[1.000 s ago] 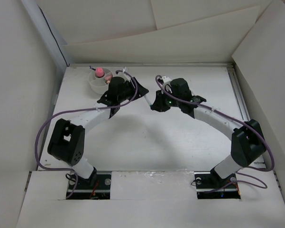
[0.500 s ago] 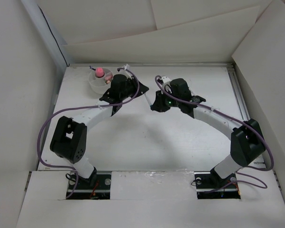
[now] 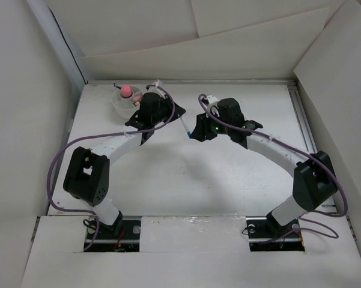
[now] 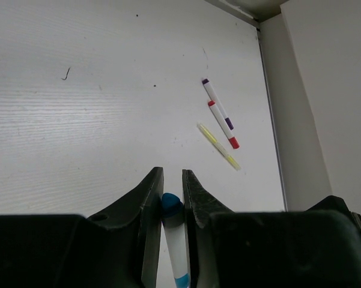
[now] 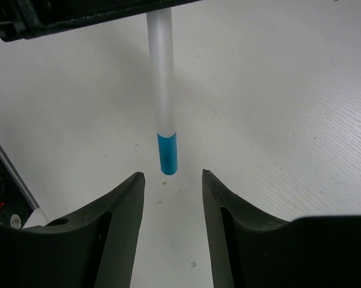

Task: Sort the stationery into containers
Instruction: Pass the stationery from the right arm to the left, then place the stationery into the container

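I will next move my left gripper to the left in the top view, over the cup's section (image 3: 118,99) beside the pink-capped tube. I will let go of the pen there, where other stationery already stands.
My left gripper (image 4: 171,174) is shut on a white pen with a blue cap (image 4: 172,207). In the top view the left gripper (image 3: 178,114) holds this pen (image 3: 185,127) above the table, right of the white divided cup (image 3: 121,105). A tube with a pink cap (image 3: 126,91) stands in the cup. My right gripper (image 5: 171,180) is open, and the pen's blue lower end (image 5: 167,153) hangs just in front of its jaws without touching them. In the top view the right gripper (image 3: 196,132) sits close beside the pen.
Three thin pens lie on the table in the left wrist view: one purple-capped (image 4: 218,105), one red-tipped (image 4: 223,125), one yellow (image 4: 218,138), near a white side wall (image 4: 306,120). White walls enclose the table (image 3: 168,174) at the left, back and right.
My left gripper has shifted slightly back and left, toward the cup, with the pen in it. The pen's blue end now shows between the two grippers. The right gripper has barely moved.
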Controlling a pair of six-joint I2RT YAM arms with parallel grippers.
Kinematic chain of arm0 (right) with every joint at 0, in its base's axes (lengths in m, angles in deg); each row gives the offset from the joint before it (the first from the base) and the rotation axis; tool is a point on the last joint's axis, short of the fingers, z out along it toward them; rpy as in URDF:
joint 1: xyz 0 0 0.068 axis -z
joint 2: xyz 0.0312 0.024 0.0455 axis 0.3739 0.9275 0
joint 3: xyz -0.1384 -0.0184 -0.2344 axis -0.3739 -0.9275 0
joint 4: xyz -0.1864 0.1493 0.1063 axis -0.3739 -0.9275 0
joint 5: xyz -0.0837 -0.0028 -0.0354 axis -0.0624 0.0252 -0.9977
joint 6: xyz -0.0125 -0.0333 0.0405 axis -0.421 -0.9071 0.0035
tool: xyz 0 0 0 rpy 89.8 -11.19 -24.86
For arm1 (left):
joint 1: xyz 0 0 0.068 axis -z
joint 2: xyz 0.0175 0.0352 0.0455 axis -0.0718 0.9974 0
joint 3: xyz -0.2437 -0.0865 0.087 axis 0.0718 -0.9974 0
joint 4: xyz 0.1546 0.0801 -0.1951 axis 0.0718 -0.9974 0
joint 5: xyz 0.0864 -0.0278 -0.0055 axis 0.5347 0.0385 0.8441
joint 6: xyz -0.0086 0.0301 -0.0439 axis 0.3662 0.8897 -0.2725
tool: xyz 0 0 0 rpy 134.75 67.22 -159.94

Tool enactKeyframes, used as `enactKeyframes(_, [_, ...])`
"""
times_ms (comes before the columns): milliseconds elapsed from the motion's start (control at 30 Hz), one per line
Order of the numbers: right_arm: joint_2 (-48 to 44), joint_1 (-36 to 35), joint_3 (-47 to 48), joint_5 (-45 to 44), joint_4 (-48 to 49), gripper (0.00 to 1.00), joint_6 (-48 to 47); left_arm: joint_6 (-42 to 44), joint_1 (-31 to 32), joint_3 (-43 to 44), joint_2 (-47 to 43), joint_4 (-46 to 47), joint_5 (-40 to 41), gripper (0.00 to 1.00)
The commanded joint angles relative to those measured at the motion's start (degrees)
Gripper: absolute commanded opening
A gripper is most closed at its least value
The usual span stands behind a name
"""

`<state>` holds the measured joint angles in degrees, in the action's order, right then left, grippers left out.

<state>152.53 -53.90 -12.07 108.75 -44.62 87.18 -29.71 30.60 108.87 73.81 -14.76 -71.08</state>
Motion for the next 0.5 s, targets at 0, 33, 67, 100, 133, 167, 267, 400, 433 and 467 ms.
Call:
enactKeyframes(0, [-3.3,1.0,-0.4,0.7,3.1,0.49,-0.5,0.8,-1.7,3.7,-0.9,-0.1,1.4,0.00])
enactKeyframes(33, [-3.9,1.0,-0.4,0.7,3.1,0.49,0.1,0.8,-2.3,3.7,-0.9,-0.1,2.1,0.00])
enactKeyframes(67, [-3.9,1.6,-0.4,0.7,3.6,0.49,0.1,0.8,-2.9,4.2,-1.4,-0.8,4.0,0.00])
enactKeyframes(100, [-3.9,1.6,-0.4,0.7,3.6,0.49,0.1,0.8,-4.3,4.9,-1.4,-1.4,5.2,0.00])
enactKeyframes(133, [-3.9,1.6,-1.0,0.7,3.6,0.49,0.1,0.8,-5.1,4.9,-1.4,-1.9,6.3,0.00])
enactKeyframes(167, [-4.4,2.1,-1.0,0.7,3.6,0.49,0.6,0.8,-6.0,5.6,-2.1,-2.6,7.2,0.00])
enactKeyframes(267, [-4.4,2.1,-1.0,0.7,3.6,0.49,0.6,0.3,-10.8,7.8,-2.1,-4.4,9.6,0.00])
enactKeyframes(400, [-4.9,2.7,-1.5,0.7,4.2,0.49,0.6,-0.3,-17.7,10.9,-1.6,-7.3,12.8,0.00])
enactKeyframes(433, [-5.5,2.7,-1.5,0.7,4.2,0.49,0.6,-0.3,-20.3,11.4,-1.6,-8.0,14.0,0.00])
enactKeyframes(467, [-5.5,2.7,-2.0,0.7,4.2,0.49,0.6,-0.3,-21.5,12.0,-1.6,-8.5,14.0,0.00])
